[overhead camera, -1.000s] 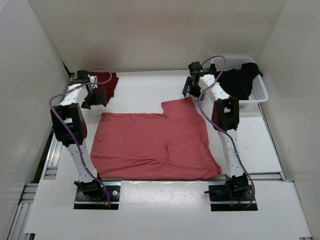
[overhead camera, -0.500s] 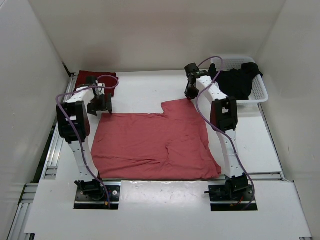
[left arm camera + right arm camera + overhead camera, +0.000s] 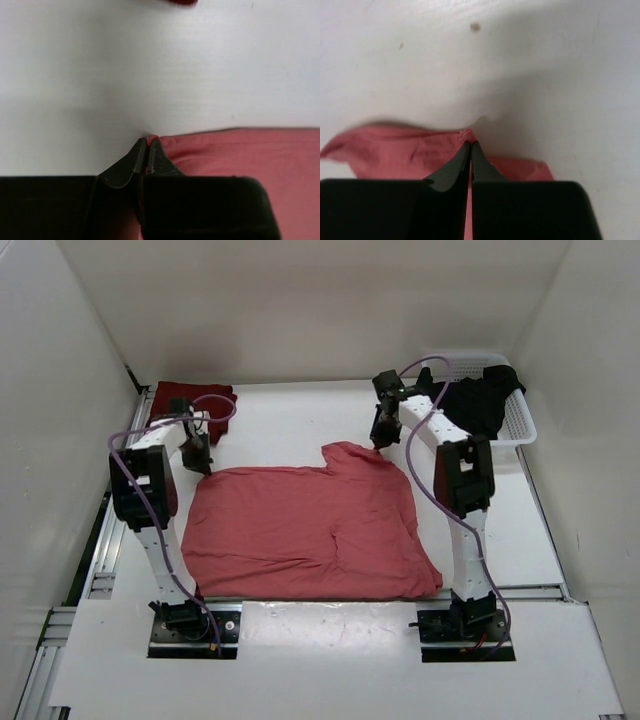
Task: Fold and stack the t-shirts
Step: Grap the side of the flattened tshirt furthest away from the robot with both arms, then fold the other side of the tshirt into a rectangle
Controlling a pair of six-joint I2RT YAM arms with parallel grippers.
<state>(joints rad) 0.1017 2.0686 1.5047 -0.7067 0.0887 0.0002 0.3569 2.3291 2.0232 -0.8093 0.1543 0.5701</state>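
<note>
My left gripper will pull the t-shirt's far corner back toward the base, over the t-shirt's near half, and let go of it, as only the t-shirt's near side is folded in so far.
The salmon pink t-shirt [image 3: 305, 530] lies spread flat across the middle of the table. My left gripper [image 3: 203, 466] is shut on its far left corner [image 3: 150, 137], a pinch of pink cloth showing between the black fingers [image 3: 160, 160]. My right gripper [image 3: 378, 445] is shut on the shirt's far right edge [image 3: 467, 134], which is bunched and slightly raised. The dark maroon t-shirt [image 3: 190, 400] lies folded at the far left behind the left arm. The black t-shirt [image 3: 480, 400] lies in the basket at the far right.
A white perforated basket [image 3: 518, 425] stands at the far right against the wall. White walls close in the table on three sides. Purple cables loop off both arms.
Both grippers came down to the pink shirt's far edge and shut on it. The left one moved right and nearer from the maroon shirt; the right corner of the shirt is now lifted a little.
</note>
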